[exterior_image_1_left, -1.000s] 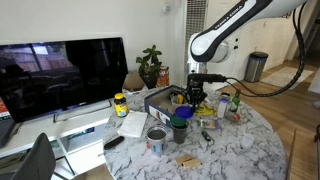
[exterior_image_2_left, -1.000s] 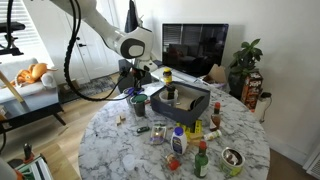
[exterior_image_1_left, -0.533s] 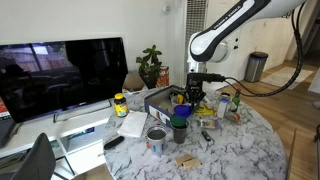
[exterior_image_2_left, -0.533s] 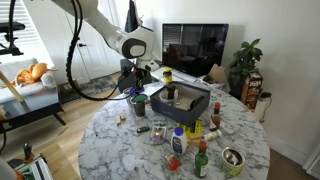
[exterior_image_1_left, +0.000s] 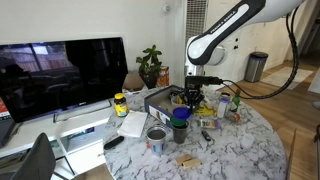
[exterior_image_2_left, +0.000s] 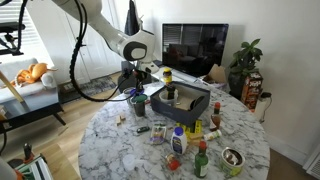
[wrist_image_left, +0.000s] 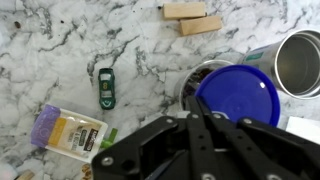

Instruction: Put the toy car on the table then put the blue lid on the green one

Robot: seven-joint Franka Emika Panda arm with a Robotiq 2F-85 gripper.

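Note:
Next, my gripper lowers the blue lid slightly onto the top of the dark container (exterior_image_1_left: 180, 123) (wrist_image_left: 194, 82) and releases the blue lid's rim, since the lid already hangs right over it.
My gripper holds the blue lid (wrist_image_left: 238, 95) just above the cup with the green lid (wrist_image_left: 190, 82), which stands upright on the marble table (wrist_image_left: 60, 50). My gripper (wrist_image_left: 194, 108) is right above them, with its fingers pressed together at the blue lid's near rim. The tiny toy car (wrist_image_left: 105, 86) lies on the table, apart from the lids. In both exterior views the gripper (exterior_image_1_left: 190, 100) (exterior_image_2_left: 137, 88) holds the blue lid (exterior_image_1_left: 181, 113) just over the green one (exterior_image_1_left: 179, 127) (exterior_image_2_left: 139, 104).
A silver can (wrist_image_left: 300, 60) stands right beside the lids. Two wooden blocks (wrist_image_left: 192, 18) and a purple packet (wrist_image_left: 68, 128) lie nearby. A dark tray (exterior_image_2_left: 180, 100), bottles (exterior_image_2_left: 178, 142) and a TV (exterior_image_1_left: 60, 75) crowd the surroundings.
The arm has shifted very slightly sideways. The blue lid has moved slightly with the gripper, but the green one and the toy car have not visibly moved.

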